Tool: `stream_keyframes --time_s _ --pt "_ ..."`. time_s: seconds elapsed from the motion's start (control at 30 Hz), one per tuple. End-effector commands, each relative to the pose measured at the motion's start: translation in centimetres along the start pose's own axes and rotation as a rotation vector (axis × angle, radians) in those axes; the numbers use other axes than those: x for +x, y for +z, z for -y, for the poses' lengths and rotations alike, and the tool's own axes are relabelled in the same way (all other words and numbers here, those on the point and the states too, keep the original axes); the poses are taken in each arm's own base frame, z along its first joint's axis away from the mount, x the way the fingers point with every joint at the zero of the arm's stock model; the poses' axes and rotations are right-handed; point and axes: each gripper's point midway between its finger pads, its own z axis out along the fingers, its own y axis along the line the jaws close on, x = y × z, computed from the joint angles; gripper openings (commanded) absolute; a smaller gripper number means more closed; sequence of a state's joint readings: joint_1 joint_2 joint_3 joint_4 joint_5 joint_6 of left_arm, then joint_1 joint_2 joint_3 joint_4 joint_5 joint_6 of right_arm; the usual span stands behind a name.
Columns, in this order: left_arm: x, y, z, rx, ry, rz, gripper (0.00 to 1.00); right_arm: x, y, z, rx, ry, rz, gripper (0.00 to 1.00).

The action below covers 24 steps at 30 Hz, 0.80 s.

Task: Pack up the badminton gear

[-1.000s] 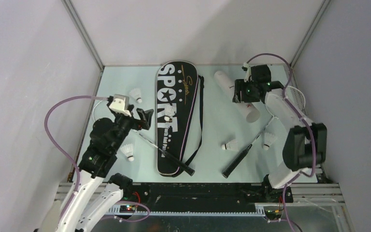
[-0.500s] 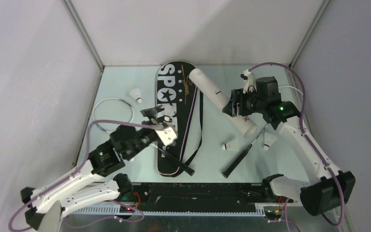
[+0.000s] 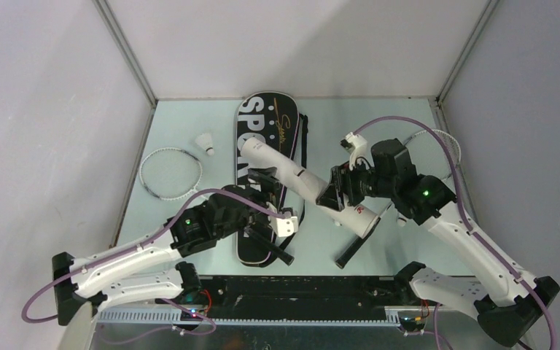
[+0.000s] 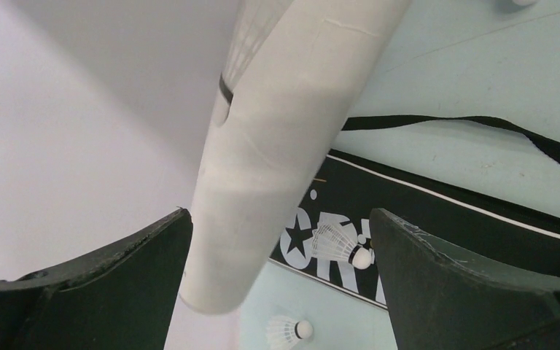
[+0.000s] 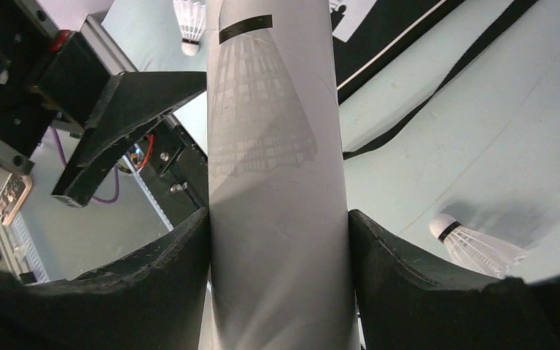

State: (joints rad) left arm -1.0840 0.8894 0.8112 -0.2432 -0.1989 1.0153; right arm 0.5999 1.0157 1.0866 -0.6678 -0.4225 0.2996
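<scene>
My left gripper shifts to the right in the top view and closes around the tube near its middle next, as only the tube's far end stands between the open fingers.
My right gripper is shut on the long white tube and holds it tilted over the black "SPORT" bag. My left gripper is open, with the tube's far end between its fingers, close to the left one. One racket's head lies at the left, its handle on the bag. The other racket lies at the right. Shuttlecocks lie at the far left, on the bag and by the right arm.
Grey walls close in the pale green table on three sides. The bag's black strap trails on the table right of the bag. The arms' bases and a black rail run along the near edge.
The right arm has carried the tube left and toward the centre, over the bag. The left arm has swung right to the tube's end, and its jaws have opened wider.
</scene>
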Motion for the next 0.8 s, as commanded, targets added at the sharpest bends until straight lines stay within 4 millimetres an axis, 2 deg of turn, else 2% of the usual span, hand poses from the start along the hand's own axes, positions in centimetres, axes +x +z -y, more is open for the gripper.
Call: stream_keyframes --time_s 0.0,0.37,0.47,0.57,0.77 --pt "-2.9 0.3 -2.1 -0.036 0.046 0.095 1.00 -0.8 -0.5 -2.1 -0.063 -0.019 0.041 0.36" --pt "-3.9 2.9 -0.1 0.058 0.129 0.082 1.00 0.0 -0.3 -4.6 -0.156 -0.053 0.013 0.35" --pt "-3.9 3.3 0.1 0.065 0.132 0.082 0.97 0.2 -0.5 -5.2 -0.183 -0.064 0.005 0.35" --pt "-4.1 3.5 0.4 0.080 0.127 0.089 0.88 0.3 -0.6 -5.4 -0.195 -0.071 0.001 0.35" --pt "-4.4 3.2 0.9 0.112 0.077 0.101 0.62 0.1 -0.9 -5.8 -0.213 -0.078 0.024 0.38"
